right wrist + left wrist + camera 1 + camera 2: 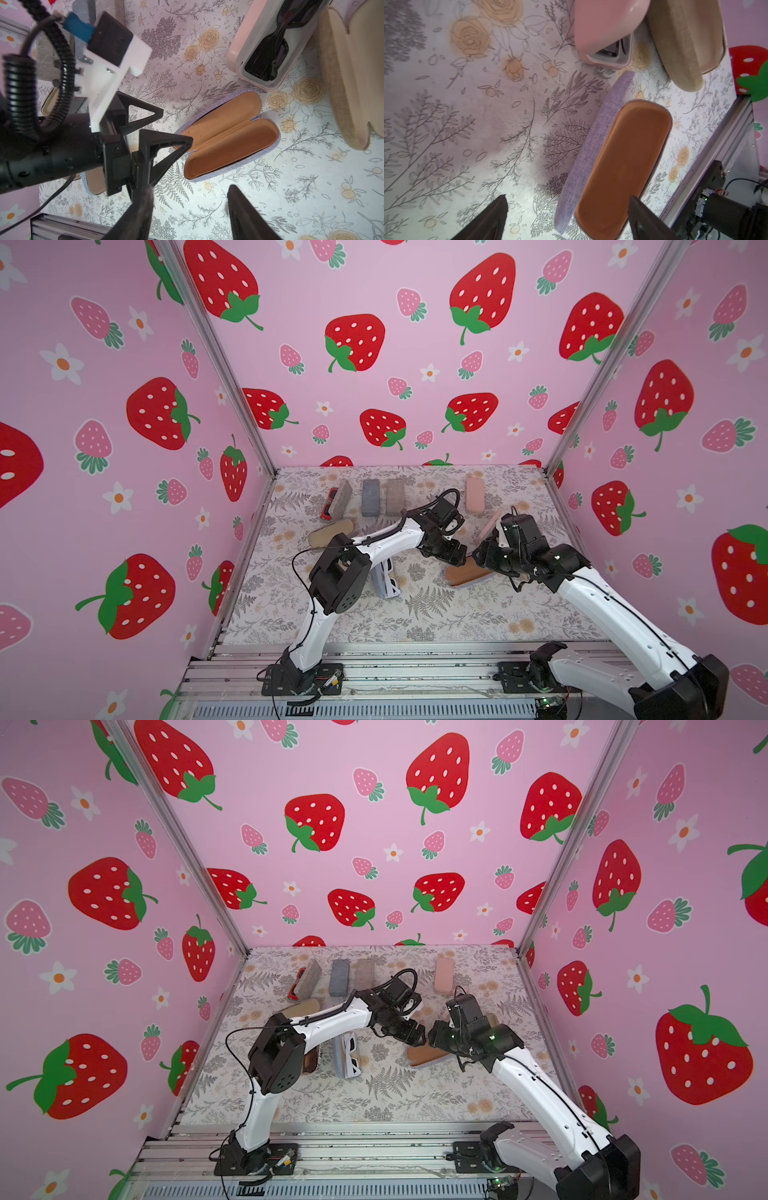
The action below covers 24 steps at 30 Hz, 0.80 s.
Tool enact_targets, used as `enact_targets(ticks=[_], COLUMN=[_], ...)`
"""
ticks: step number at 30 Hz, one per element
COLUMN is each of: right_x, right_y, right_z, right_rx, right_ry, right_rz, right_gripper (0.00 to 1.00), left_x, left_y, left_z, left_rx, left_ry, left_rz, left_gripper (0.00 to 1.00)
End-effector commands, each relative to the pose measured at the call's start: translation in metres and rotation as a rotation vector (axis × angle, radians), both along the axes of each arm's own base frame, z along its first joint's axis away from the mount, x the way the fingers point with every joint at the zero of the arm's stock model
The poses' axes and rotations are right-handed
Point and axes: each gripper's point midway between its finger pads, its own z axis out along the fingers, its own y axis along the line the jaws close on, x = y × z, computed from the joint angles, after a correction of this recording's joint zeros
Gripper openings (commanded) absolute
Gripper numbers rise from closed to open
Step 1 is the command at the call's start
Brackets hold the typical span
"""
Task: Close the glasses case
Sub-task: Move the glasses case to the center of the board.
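The far half's purple rim (566, 208) already runs between my spread fingers. My left gripper will move down onto it near the end of the case and close.
The glasses case (467, 574) (426, 1054) lies open on the floral table, right of centre. It is lavender fabric outside and brown inside (226, 137), and nothing lies in it. My left gripper (455, 558) (415, 1038) hangs open just over its left end. In the left wrist view the left gripper (568, 197) has its fingers spread either side of the case's end (623, 166). My right gripper (478, 556) (190, 188) is open beside the case, over bare table, holding nothing. The right wrist view also shows the left gripper (174, 128) at the case's end.
An open pink case (268, 45) with black glasses and an open beige case (342, 83) lie close behind. At the back stand three fabric cases (370, 497), red glasses (330, 504) and a shut pink case (474, 493). White sunglasses (388, 585) lie under the left arm.
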Motion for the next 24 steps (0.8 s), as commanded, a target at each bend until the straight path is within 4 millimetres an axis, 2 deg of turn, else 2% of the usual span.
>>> enact_targets(ticks=[1, 8, 11, 18, 24], right_x=[-0.007, -0.007, -0.006, -0.004, -0.003], right_y=[-0.003, -0.002, -0.002, 0.001, 0.004], right_z=[-0.005, -0.004, -0.006, -0.007, -0.010], right_rx=[-0.008, -0.004, -0.008, 0.002, 0.012], right_ry=[0.018, 0.012, 0.016, 0.013, 0.019], right_rz=[-0.006, 0.004, 0.002, 0.006, 0.013], right_gripper=[0.59, 0.59, 0.59, 0.59, 0.59], left_x=[-0.003, 0.000, -0.001, -0.007, -0.008], left_y=[-0.010, -0.015, -0.017, -0.013, -0.006], left_z=[-0.017, -0.031, -0.032, -0.032, -0.034], left_rx=[0.021, 0.029, 0.023, 0.025, 0.042], left_ry=[0.001, 0.022, 0.031, 0.042, 0.040], left_rz=[-0.056, -0.063, -0.068, -0.072, -0.050], left_gripper=[0.88, 0.82, 0.72, 0.42, 0.00])
